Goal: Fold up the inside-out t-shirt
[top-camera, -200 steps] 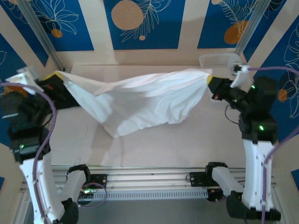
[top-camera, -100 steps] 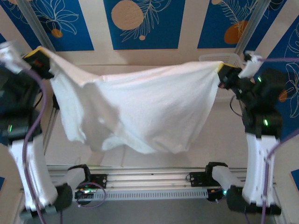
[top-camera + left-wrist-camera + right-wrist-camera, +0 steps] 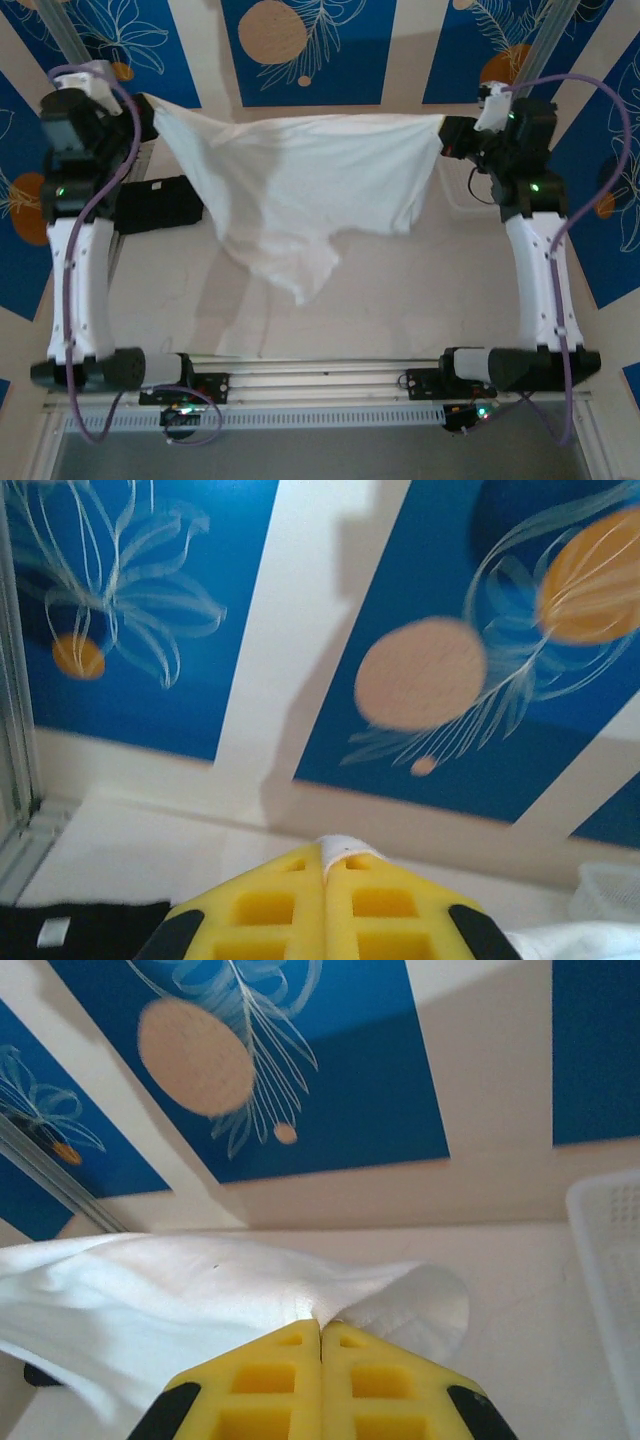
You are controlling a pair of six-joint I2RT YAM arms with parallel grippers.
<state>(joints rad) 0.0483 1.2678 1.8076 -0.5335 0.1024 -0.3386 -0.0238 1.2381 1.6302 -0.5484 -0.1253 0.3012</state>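
Note:
The t-shirt [image 3: 348, 846] still hangs stretched, so the robot's left gripper will next go down toward the white tabletop [image 3: 230, 855] by the back wall and outward from its own base.
The white inside-out t-shirt [image 3: 300, 190] hangs stretched in the air between both arms, its top edge taut and a loose point drooping toward the table. My left gripper [image 3: 148, 105] is shut on its upper left corner; a small white tip of the t-shirt [image 3: 348, 846] pokes out between the yellow fingers [image 3: 270, 905]. My right gripper [image 3: 447, 135] is shut on the upper right corner, where the t-shirt [image 3: 200, 1295] bunches over the closed yellow fingers [image 3: 375, 1380].
A black cloth garment [image 3: 160, 205] lies on the table at the left, under the left arm, its edge also in the left wrist view [image 3: 70, 930]. A white mesh basket [image 3: 610, 1260] stands at the back right. The blue patterned back wall [image 3: 300, 50] is close behind.
Both arms have moved back toward the wall, drawing the hanging t-shirt along and stretching its top edge flat. The hanging part has swung back.

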